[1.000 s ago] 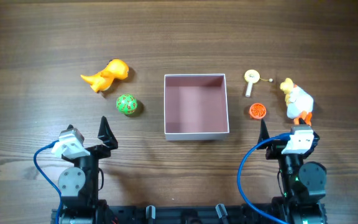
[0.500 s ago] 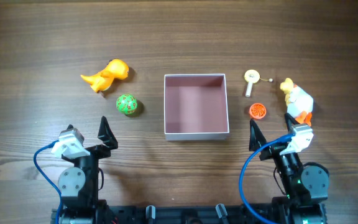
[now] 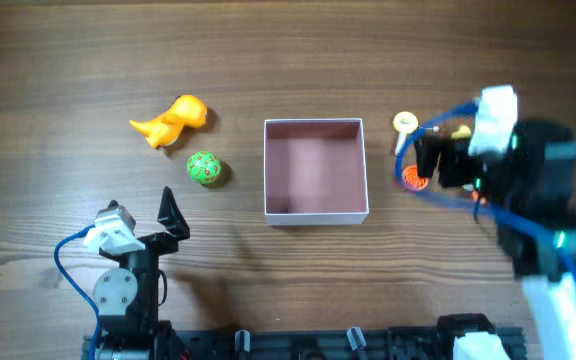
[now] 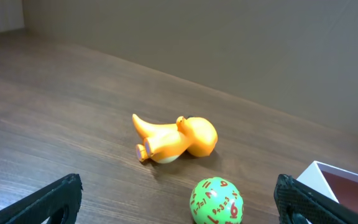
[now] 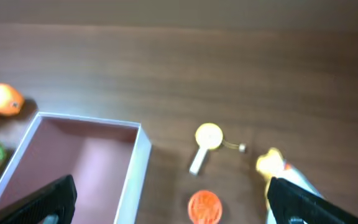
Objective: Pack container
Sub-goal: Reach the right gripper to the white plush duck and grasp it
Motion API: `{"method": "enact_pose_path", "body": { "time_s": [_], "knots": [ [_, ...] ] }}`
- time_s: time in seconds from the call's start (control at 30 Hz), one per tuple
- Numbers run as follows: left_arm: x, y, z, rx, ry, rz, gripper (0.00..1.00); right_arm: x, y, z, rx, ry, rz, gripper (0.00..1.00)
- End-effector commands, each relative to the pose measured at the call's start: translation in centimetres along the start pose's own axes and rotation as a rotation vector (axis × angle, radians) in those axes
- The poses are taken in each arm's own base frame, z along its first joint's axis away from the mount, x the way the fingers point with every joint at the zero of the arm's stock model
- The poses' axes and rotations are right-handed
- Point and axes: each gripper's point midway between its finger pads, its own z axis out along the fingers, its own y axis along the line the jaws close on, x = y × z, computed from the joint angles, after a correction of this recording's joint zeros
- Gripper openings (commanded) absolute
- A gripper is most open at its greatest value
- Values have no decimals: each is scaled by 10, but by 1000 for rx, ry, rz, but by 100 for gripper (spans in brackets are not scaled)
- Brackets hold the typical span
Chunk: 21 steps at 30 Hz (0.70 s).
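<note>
My right gripper shifts sideways and down onto the duck's white body (image 5: 299, 178) next, as the duck's body is below the gripper and to its right in the wrist view.
The container (image 3: 315, 212), a square white-walled box with a dusty-pink inside, sits mid-table and holds nothing; its far corners also show in the right wrist view (image 5: 136, 167). My right gripper (image 3: 421, 164) is open and empty, raised above the toys to the right of the container. In the right wrist view my right gripper (image 5: 173, 203) hangs over an orange disc (image 5: 204, 207). My left gripper (image 3: 168, 222) is open and empty, low at the front left. In the left wrist view my left gripper (image 4: 182, 206) frames a green numbered ball (image 4: 216, 201).
An orange dinosaur (image 3: 173, 120) and the green ball (image 3: 204, 168) lie left of the container. On its right lie a yellow-headed key toy (image 3: 405, 125), the orange disc (image 3: 414, 180) and a white-and-yellow duck (image 5: 279, 169), which my right arm mostly hides in the overhead view.
My right arm has risen from the table's front edge and swung forward over the toys to the right of the container. The left arm and the toys have not moved.
</note>
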Motion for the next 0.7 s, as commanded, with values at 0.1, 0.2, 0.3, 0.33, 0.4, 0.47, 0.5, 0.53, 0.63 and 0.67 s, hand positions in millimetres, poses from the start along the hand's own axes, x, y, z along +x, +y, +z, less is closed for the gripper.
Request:
{"method": "enact_pose_path", "body": {
  "time_s": [0.1, 0.2, 0.3, 0.33, 0.4, 0.47, 0.5, 0.53, 0.63, 0.67],
  "knots": [
    [2, -3, 0, 21, 3, 21, 100, -22, -20, 40, 62, 183, -162, 100],
    [2, -3, 0, 21, 3, 21, 100, -8, -54, 47, 207, 262, -161, 100],
    [2, -3, 0, 21, 3, 21, 100, 8, -66, 45, 189, 315, -80, 100],
    [2, -3, 0, 21, 3, 21, 100, 13, -74, 44, 189, 325, -40, 100],
    [2, -3, 0, 21, 3, 21, 100, 25, -96, 44, 212, 353, 24, 100],
    [2, -3, 0, 21, 3, 20, 100, 36, -116, 47, 247, 380, 79, 100],
    [2, -3, 0, 21, 3, 21, 100, 44, -128, 51, 264, 399, 130, 99],
    [2, -3, 0, 21, 3, 20, 100, 51, -134, 56, 262, 417, 154, 97],
    [2, -3, 0, 21, 3, 21, 100, 79, -141, 83, 210, 494, 212, 95],
    [2, -3, 0, 21, 3, 20, 100, 89, -142, 93, 200, 530, 220, 94]
  ]
}}
